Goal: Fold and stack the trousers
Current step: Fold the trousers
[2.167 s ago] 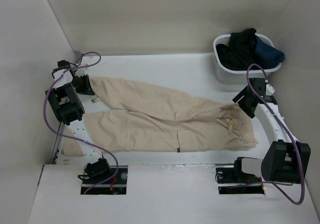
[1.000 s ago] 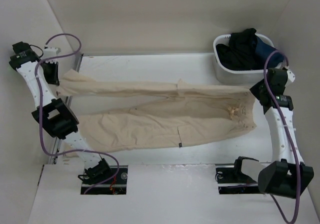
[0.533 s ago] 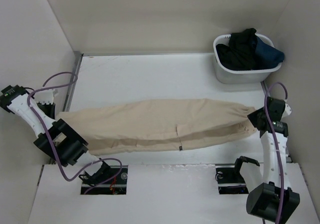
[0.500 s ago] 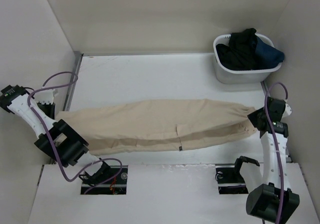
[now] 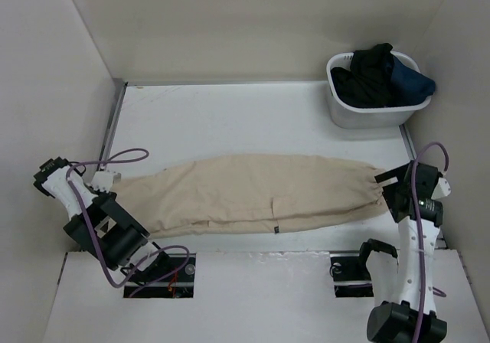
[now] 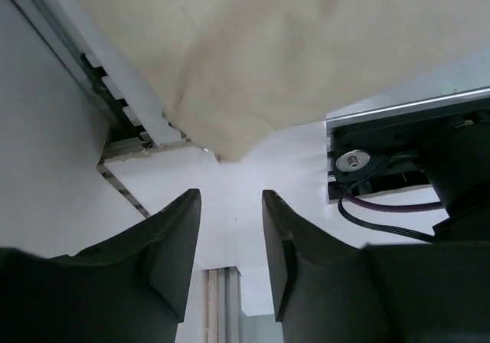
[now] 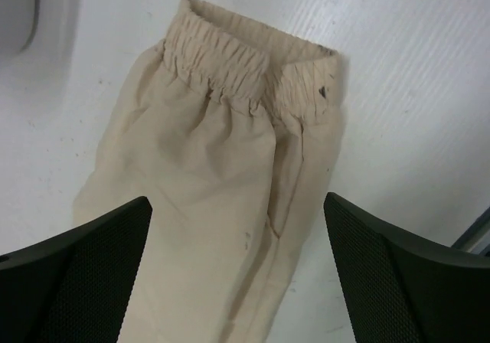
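The cloth bunches into a fold beside the elastic waistband below, so the robot's right gripper should next lower its open fingers around that gathered fold.
The beige trousers [image 5: 253, 194] lie flat across the table, folded lengthwise with one leg on the other, and a small dark tag [image 5: 273, 227] shows at the near edge. My left gripper [image 5: 107, 182] is at the leg ends. In the left wrist view it [image 6: 230, 199] is open and empty, with the cloth end [image 6: 253, 67] just beyond the fingertips. My right gripper [image 5: 390, 186] is at the waist end. In the right wrist view it [image 7: 237, 217] is wide open above the elastic waistband [image 7: 253, 60] and holds nothing.
A white basket [image 5: 375, 115] stands at the back right with a black garment [image 5: 367, 71] and a dark navy garment [image 5: 409, 83] in it. A metal rail [image 6: 115, 106] runs along the table's left edge. Walls stand close on both sides.
The trousers were carried stretched between both grippers, folded leg over leg and laid down. Since half a second ago both grippers have let go and the left arm has moved.
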Available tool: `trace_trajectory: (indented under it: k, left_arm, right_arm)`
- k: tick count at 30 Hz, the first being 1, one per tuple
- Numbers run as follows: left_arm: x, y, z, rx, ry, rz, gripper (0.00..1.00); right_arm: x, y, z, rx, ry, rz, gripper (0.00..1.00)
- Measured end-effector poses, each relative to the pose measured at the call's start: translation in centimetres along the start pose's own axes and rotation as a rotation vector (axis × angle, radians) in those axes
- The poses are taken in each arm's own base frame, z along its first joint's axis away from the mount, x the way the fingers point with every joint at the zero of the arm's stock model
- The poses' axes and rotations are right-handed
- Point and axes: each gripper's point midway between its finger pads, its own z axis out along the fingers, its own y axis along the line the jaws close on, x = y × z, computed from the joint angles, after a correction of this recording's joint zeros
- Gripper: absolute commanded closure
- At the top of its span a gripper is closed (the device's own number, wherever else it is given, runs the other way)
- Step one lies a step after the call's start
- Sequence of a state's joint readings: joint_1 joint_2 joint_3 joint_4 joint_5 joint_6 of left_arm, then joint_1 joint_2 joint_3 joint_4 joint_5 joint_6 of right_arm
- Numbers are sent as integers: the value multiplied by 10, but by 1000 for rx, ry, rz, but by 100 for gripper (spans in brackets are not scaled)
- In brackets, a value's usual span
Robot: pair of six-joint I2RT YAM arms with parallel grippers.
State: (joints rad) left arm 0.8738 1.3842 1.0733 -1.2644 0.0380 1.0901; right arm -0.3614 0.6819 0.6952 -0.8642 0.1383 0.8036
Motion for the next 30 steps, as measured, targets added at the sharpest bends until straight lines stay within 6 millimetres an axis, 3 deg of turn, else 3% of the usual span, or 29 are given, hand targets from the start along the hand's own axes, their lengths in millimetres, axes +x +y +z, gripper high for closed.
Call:
trace_trajectory:
  k: [3,11,15,18,20,21,22,24,25,30]
  left_arm:
    - [2,5,9,-8,25,9,55]
    - [-17,21,35,26,37,-1,46]
    - [-22,21,45,57,53,-7,40]
    - [-27,25,48,64,65,-5,39]
    - [-31,31,50,58,77,5,38]
    - [-35,35,50,51,81,12,37]
    - [-38,40,50,41,84,18,37]
    - [-48,49,48,19,81,22,37]
    - [-54,54,46,5,74,24,36]
    - [-84,61,34,-50,44,71,33]
  right_arm:
    - [14,-5,5,20,48,77,0]
    - [89,-38,43,235,251,219,0]
    - [93,-37,60,276,251,263,1]
    - [85,-28,69,247,224,267,10]
    - [79,-22,76,228,208,261,19]
    - [76,-19,81,220,203,254,30]
    - [73,-15,85,210,200,246,44]
    - [71,-9,94,191,199,228,83]
    - [72,-8,98,189,201,223,96]
    - [62,-1,106,151,169,180,100]
